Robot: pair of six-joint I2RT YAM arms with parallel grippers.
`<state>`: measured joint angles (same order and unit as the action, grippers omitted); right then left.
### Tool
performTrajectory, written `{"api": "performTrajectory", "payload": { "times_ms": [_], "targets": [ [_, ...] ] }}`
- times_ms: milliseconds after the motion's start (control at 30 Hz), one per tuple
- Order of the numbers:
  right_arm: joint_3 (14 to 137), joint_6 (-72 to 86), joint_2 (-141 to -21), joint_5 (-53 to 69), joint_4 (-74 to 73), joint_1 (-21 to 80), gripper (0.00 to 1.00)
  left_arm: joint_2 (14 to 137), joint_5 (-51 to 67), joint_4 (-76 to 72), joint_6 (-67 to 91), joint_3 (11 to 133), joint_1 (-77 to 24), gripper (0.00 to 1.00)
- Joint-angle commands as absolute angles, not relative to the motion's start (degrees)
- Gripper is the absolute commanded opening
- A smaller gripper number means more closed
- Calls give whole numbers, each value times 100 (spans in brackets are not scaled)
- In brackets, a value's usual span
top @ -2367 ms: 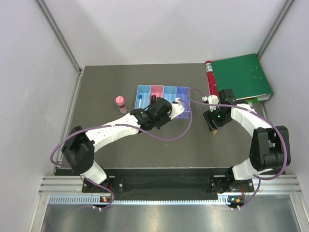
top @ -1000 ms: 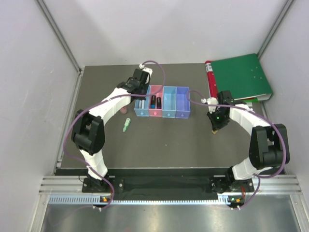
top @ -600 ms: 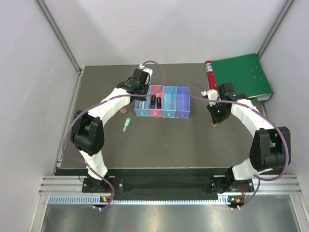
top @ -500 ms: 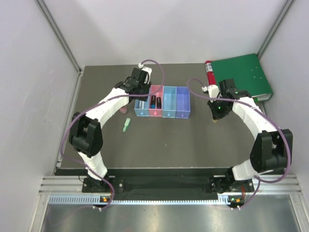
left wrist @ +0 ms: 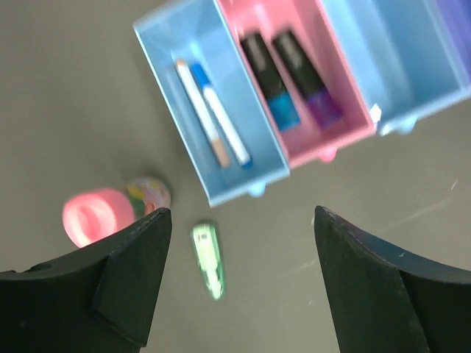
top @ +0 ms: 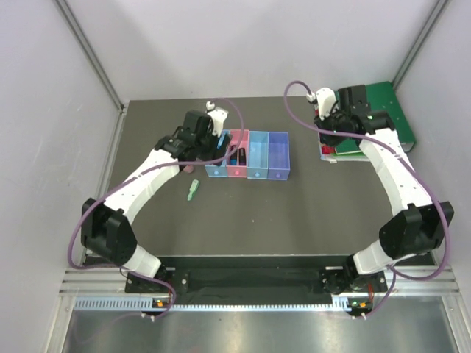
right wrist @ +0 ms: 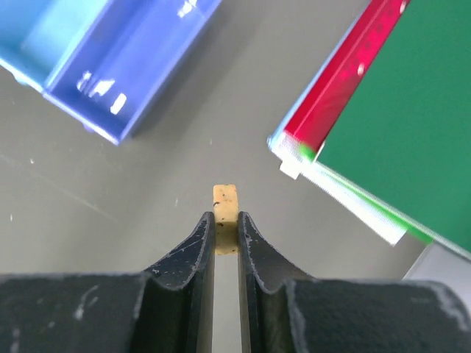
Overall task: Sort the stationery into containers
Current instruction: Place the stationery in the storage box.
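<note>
The empty violet bin (right wrist: 137,57) lies to the left in the top view, so the right gripper needs to carry the nub (right wrist: 225,197) that way next, over the bin, and release it.
The containers (top: 249,155) are a joined row of four bins: light blue (left wrist: 213,118), pink (left wrist: 294,81), light blue, violet (right wrist: 125,73). Two thin pens (left wrist: 210,114) lie in the left blue bin and two dark markers (left wrist: 283,81) in the pink one. A pale green marker (left wrist: 207,259) lies on the table in front of the bins, with a pink-capped bottle (left wrist: 99,217) to its left. My left gripper (left wrist: 243,213) hangs open above the left blue bin, holding nothing. My right gripper (right wrist: 225,220) is shut on a tiny tan nub (right wrist: 225,197), raised beside the violet bin.
A large green binder (top: 383,110) lies at the back right with a red spine (right wrist: 342,81) along its left edge. My right arm (top: 390,169) reaches over it. Grey walls close in both sides and the back of the table (top: 294,213).
My left gripper has opened and moved left from the violet bin to the left blue bin. My right arm has lifted and swung toward the back, by the binder, with the tan nub still held.
</note>
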<state>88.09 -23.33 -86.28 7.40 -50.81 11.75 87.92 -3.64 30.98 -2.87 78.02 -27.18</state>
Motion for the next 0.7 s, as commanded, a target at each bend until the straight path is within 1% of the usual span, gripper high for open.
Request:
{"api": "performTrajectory", "payload": {
  "times_ms": [0, 200, 333, 433, 667],
  "targets": [
    [9430, -2241, -9087, 844, -4948, 1388, 0, 8254, -350, 3103, -975, 7077, -2777, 81],
    [9931, -2250, -9693, 861, -4843, 1661, 0, 7964, -790, 3138, -1274, 6189, -2777, 81],
    [10274, -2233, -10124, 888, -4781, 1810, 0, 7744, -1194, 2901, -1485, 5618, -2777, 81],
    [10485, -2241, -10458, 914, -4738, 1898, 0, 7743, -1441, 2944, -1494, 5476, -2786, 81],
    [10810, -2285, -11108, 932, -4658, 2092, 0, 7840, -1424, 2699, -1538, 5089, -2777, 81]
  ]
}}
